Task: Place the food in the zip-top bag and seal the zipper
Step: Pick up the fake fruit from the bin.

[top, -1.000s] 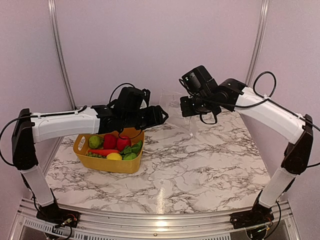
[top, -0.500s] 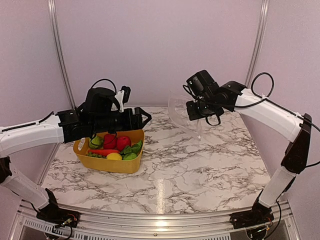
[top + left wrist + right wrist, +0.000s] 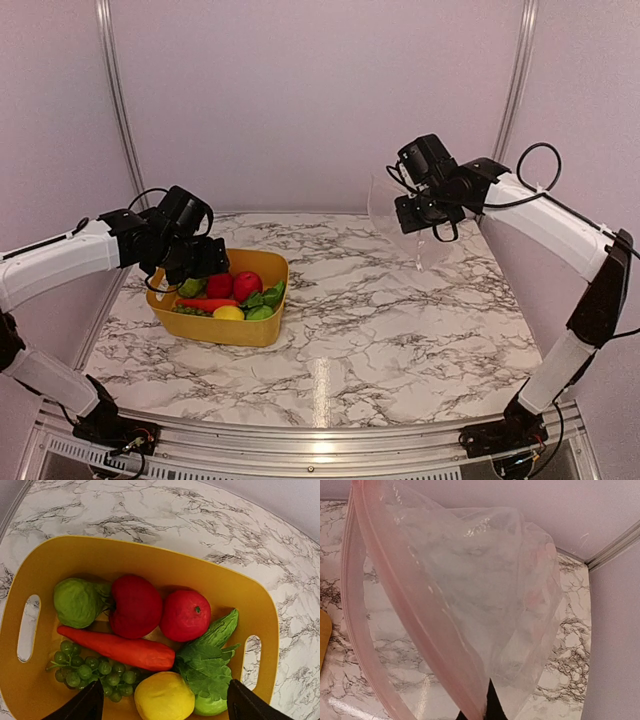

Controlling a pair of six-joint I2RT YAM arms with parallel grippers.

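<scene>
I will next lower the open fingers of my left gripper around the red round fruit beside the green pear, because that fruit is below with its top uncovered.
The food lies in a yellow basket: two red round fruits, a carrot, a lemon, a green pear, leafy greens and grapes. My left gripper hovers over the basket's left half, open and empty, its fingertips spread either side of the lemon. My right gripper holds the clear zip-top bag in the air at the back right, shut on its edge. The pinkish zipper runs diagonally along the open mouth.
The marble table stretches between basket and bag. The bag hangs above the table's far right part. Pale walls and metal frame posts close in the back and sides.
My left arm has pulled back from the bag to the left and now hovers over the basket. My right gripper has carried the bag to the right.
</scene>
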